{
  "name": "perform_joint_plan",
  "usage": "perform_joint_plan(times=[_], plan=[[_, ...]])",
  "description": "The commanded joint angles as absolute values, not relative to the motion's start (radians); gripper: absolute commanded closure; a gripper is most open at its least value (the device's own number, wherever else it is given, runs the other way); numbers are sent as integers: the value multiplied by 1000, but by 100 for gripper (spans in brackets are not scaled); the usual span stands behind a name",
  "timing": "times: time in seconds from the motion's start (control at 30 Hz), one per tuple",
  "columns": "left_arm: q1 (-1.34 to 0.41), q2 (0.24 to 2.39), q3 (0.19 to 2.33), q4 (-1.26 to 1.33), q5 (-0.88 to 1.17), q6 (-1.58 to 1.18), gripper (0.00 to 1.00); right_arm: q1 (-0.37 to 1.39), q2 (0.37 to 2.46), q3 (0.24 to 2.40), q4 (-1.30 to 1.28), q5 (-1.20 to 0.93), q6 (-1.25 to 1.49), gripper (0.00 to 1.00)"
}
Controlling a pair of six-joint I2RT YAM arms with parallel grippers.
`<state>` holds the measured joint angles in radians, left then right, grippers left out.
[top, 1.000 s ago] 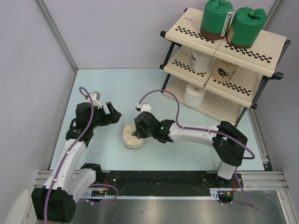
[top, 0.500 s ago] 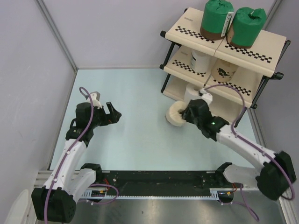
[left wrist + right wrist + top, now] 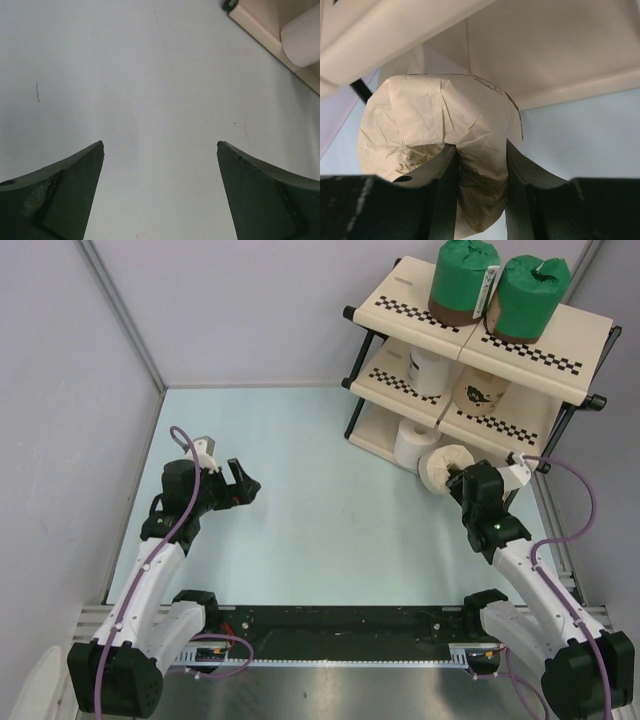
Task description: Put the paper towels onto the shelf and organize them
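Note:
My right gripper pushes outward under the shelf's middle level next and releases the tan-wrapped roll beside the white one. The bottom level's free spot lies outward of the gripper.
My right gripper (image 3: pixel 480 150) is shut on the wall of a tan-wrapped paper towel roll (image 3: pixel 440 115), one finger in its hollow end. In the top view this roll (image 3: pixel 440 466) hangs on its side at the front of the shelf's (image 3: pixel 400 302) bottom tier, beside a bare white roll (image 3: pixel 413 443), with the right gripper (image 3: pixel 458 480) in front of it. Two green rolls (image 3: pixel 465 278) (image 3: pixel 531 298) stand on the top tier. A white roll (image 3: pixel 430 370) and a cream printed roll (image 3: pixel 482 392) stand on the middle tier. My left gripper (image 3: pixel 243 485) (image 3: pixel 160 145) is open over the bare table.
A beige shelf panel (image 3: pixel 545 50) hangs close above the held roll. The left wrist view catches the shelf's lower corner (image 3: pixel 260 25) and the white roll (image 3: pixel 304 40) far off. Grey walls close in the pale blue table (image 3: pixel 300 440) at the left and back.
My right arm swung right and back, carrying the tan roll from the table's middle to the front of the shelf's bottom tier. The left arm has not moved.

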<state>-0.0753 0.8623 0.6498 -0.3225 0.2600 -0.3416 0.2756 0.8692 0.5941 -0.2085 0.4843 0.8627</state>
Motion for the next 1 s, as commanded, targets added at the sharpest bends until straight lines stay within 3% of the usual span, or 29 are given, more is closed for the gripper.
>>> perform_joint_plan(times=[0.0,0.43,0.73,0.9,0.97], plan=[[-67,854,646,-293,288,-361,0,247,868,586,-85,610,969,94],[-67,862,644,-288,295,-362,0,192,1022,554,141,661,1069,95],[-67,870,644,-285,298,-364,0,186,1072,552,161,698,1081,91],[-67,870,644,-285,302,-364,0,179,1088,554,181,696,1060,79],[-66,871,644,-285,302,-364,0,170,1094,554,187,677,1052,64]])
